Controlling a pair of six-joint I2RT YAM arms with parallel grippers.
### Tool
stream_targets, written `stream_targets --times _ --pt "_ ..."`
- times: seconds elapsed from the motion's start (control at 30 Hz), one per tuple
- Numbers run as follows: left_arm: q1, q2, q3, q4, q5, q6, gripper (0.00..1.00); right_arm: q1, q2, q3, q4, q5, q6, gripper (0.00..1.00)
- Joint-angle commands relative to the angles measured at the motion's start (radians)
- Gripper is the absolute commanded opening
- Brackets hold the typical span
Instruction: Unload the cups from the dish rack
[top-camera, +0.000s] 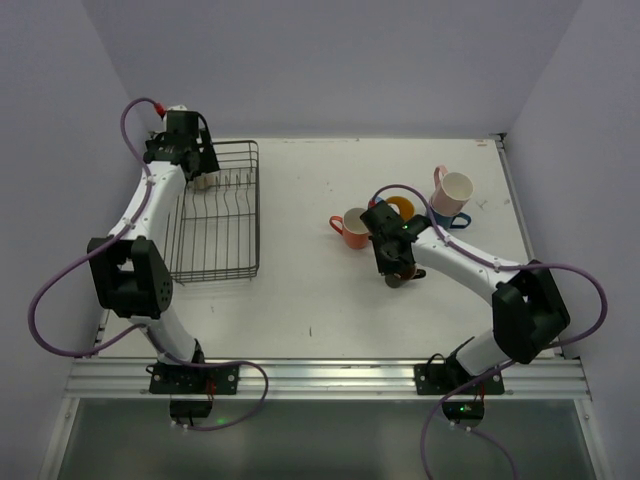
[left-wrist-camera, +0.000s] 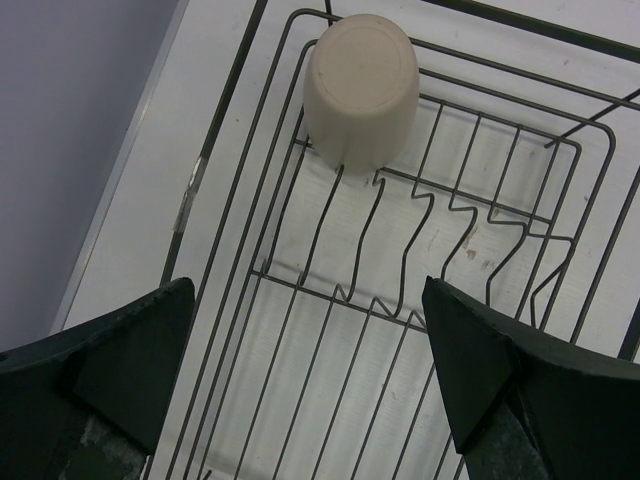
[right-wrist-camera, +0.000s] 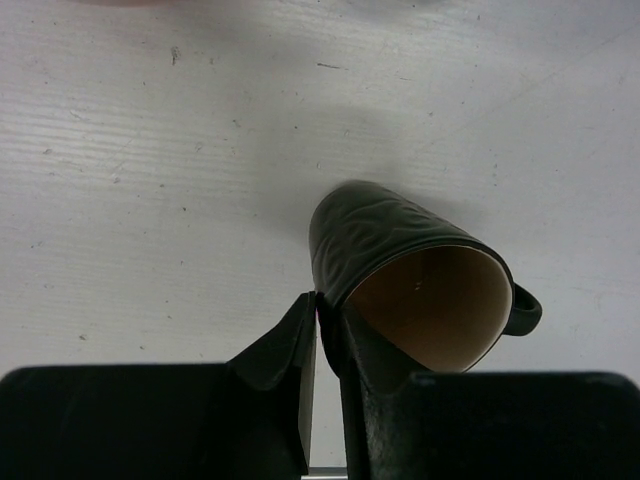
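Note:
The upside-down cream cup (left-wrist-camera: 361, 90) sits beyond my left gripper's open fingers, so they must go outward and down around it.
The black wire dish rack (top-camera: 256, 205) stands at the far left. One cream cup (top-camera: 204, 181) sits in its far corner; in the left wrist view the cream cup (left-wrist-camera: 360, 88) is upside down on the rack wires (left-wrist-camera: 300, 284). My left gripper (top-camera: 190, 152) hovers over that corner, open and empty (left-wrist-camera: 310, 350). My right gripper (top-camera: 393, 258) is shut on the rim of a black cup (right-wrist-camera: 395, 240) with a brown inside, held tilted just above the table (top-camera: 402, 277).
Unloaded cups stand on the white table right of centre: an orange-red cup (top-camera: 352, 228), a yellow-orange cup (top-camera: 401, 207), a pink cup (top-camera: 454, 189) and a blue cup (top-camera: 457, 220). Walls close in on the left, back and right.

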Motion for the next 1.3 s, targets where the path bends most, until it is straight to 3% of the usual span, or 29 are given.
stream_targets --times 0.0,0.17,0.57,0.9,1.27 --pt "0.02 0.025 0.051 0.03 -0.002 0.005 1.0 0.002 0.0 0.01 0.025 0.018 0.001 0.17" --pt "0.026 0.048 0.079 0.03 -0.027 0.002 1.0 0.004 -0.002 0.018 0.023 0.015 0.0 0.22" --pt "0.048 0.174 0.22 -0.01 -0.024 0.031 1.0 0.011 -0.15 0.072 -0.027 0.024 0.004 0.65" --pt "0.088 0.324 0.344 -0.033 0.059 0.033 1.0 0.028 -0.478 0.093 -0.064 -0.145 0.014 0.72" --pt "0.106 0.389 0.38 0.013 0.167 0.051 1.0 0.034 -0.566 0.107 -0.099 -0.217 0.027 0.73"
